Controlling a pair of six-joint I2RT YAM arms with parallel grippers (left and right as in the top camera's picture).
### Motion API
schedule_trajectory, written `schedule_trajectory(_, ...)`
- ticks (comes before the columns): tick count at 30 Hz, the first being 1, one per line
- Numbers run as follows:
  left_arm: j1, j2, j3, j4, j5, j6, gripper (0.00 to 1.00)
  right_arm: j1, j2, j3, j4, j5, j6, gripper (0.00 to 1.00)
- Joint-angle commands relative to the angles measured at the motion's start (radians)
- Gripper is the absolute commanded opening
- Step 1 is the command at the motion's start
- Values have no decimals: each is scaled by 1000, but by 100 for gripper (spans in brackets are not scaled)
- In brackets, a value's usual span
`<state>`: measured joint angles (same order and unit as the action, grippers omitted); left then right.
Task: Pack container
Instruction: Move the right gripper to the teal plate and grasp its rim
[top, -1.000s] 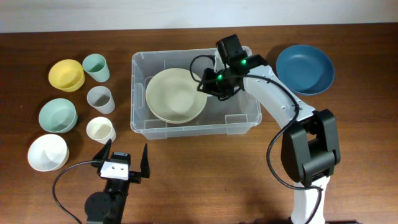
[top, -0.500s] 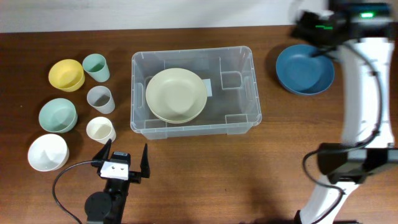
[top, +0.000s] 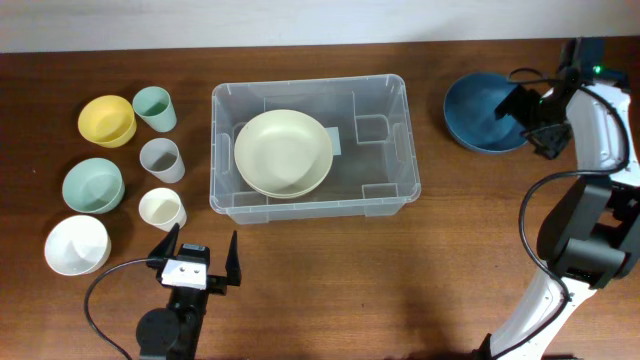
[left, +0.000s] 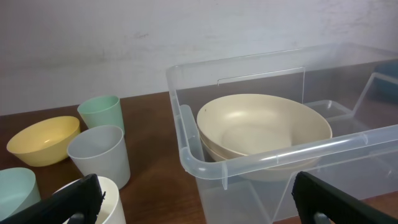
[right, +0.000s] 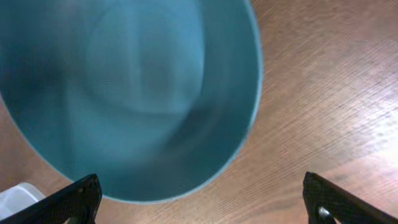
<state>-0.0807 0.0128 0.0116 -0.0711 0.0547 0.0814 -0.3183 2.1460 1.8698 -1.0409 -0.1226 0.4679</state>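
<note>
The dark blue bowl's rim opposite the container lies below the robot's open fingers, so the right gripper will go down with one finger inside and pinch that rim.
The clear container (top: 382, 165) sits at the table's middle, with a cream bowl (top: 283, 152) lying in its left half. In the left wrist view the container's rim (left: 261, 158) is close in front, and the cream bowl (left: 264, 130) looks stacked on a second one. A dark blue bowl (top: 488, 112) rests on the table to the right. My right gripper (top: 537, 122) hovers open over that bowl's right edge; the blue bowl (right: 130, 93) fills the right wrist view above the open gripper (right: 205, 199). My left gripper (top: 198, 252) stands open near the front edge, holding nothing (left: 199, 199).
Left of the container stand a yellow bowl (top: 107, 119), a mint cup (top: 154, 107), a grey cup (top: 161, 159), a pale green bowl (top: 93, 185), a cream cup (top: 161, 208) and a white bowl (top: 77, 244).
My right arm has left the container, where the cream bowl stays, and swung right to the blue bowl's edge, its jaws opening wide. The left arm has not moved.
</note>
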Motion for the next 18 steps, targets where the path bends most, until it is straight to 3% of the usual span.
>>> schedule_trajectory(1, 7, -7, -3, -5, 0, -13, 100, -3, -5, -37, 29, -17, -22, 99)
schedule_trajectory(12, 7, -7, -3, -5, 1, -13, 99, -3, 92, -50, 28, 10, 1, 100)
schedule_trajectory(13, 7, -7, -3, -5, 0, -13, 99, -3, 93, -50, 29, 11, 4, 96)
schedule_trajectory(14, 7, -7, -3, -5, 0, -13, 99, -3, 95, -50, 36, 11, 5, 82)
schedule_trajectory(18, 7, -7, -3, -5, 1, -13, 99, -3, 102, -51, 40, 38, 8, 67)
